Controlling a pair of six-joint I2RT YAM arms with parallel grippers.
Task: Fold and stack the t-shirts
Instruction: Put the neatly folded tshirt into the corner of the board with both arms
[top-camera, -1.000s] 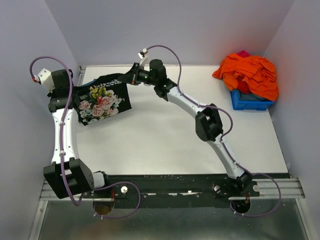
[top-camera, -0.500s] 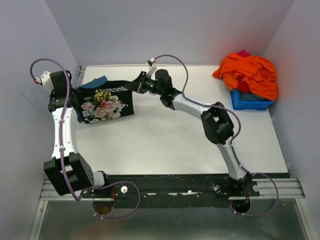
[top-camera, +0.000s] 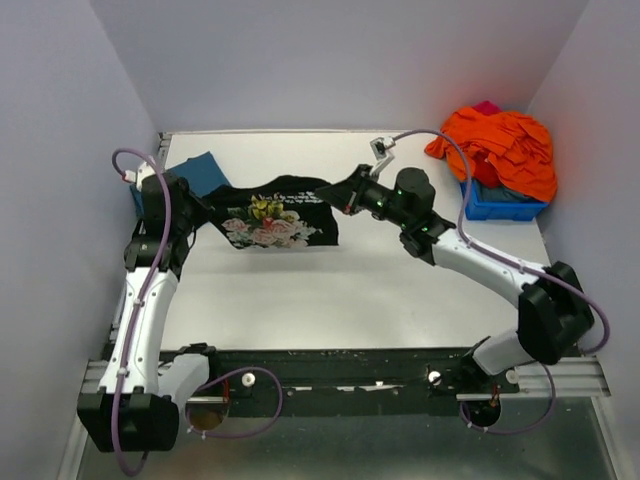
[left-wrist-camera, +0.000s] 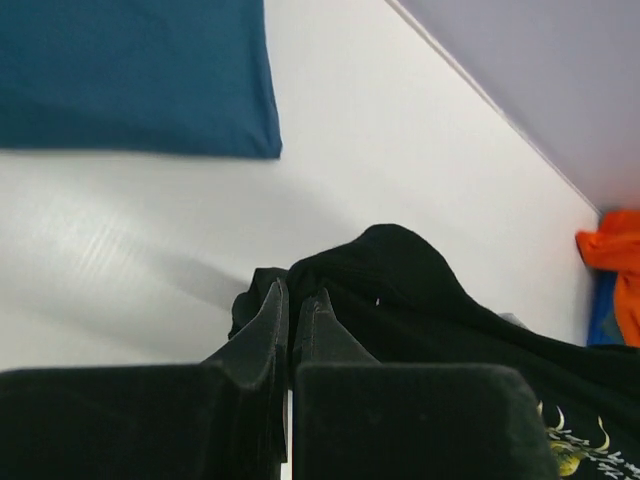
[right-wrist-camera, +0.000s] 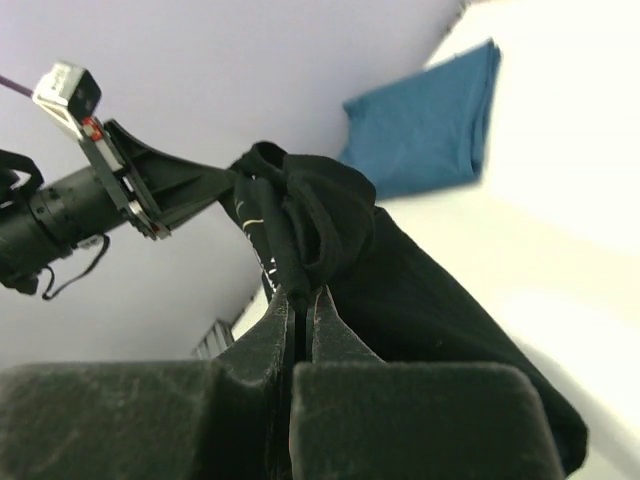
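Note:
The robot's right gripper should next move down and toward the right in the top view, where the tabletop is bare, and let go of the t-shirt's corner.
The black t-shirt (top-camera: 275, 220) with its pink-rose print facing up hangs stretched between both grippers over the left-centre of the table. My left gripper (top-camera: 203, 208) is shut on its left corner, and the wrist view shows black cloth (left-wrist-camera: 420, 290) bunched at the shut fingertips of the left gripper (left-wrist-camera: 290, 295). My right gripper (top-camera: 342, 196) is shut on the right corner, with the right gripper (right-wrist-camera: 300, 290) pinching a wad of the black shirt (right-wrist-camera: 420, 300). The teal-blue t-shirt (top-camera: 205, 170) lies folded flat at the back left, the same teal shirt (left-wrist-camera: 130, 75) showing beyond my left fingers.
A heap of orange clothes (top-camera: 495, 145) sits on a small blue bin (top-camera: 500, 203) at the back right corner. Walls close the table on the left, back and right. The left arm (right-wrist-camera: 100, 190) shows in the right wrist view.
Both arms have carried the black shirt rightward and nearer, from the back left toward the table's left-centre. The folded teal shirt now lies uncovered behind it. Both grips stay shut.

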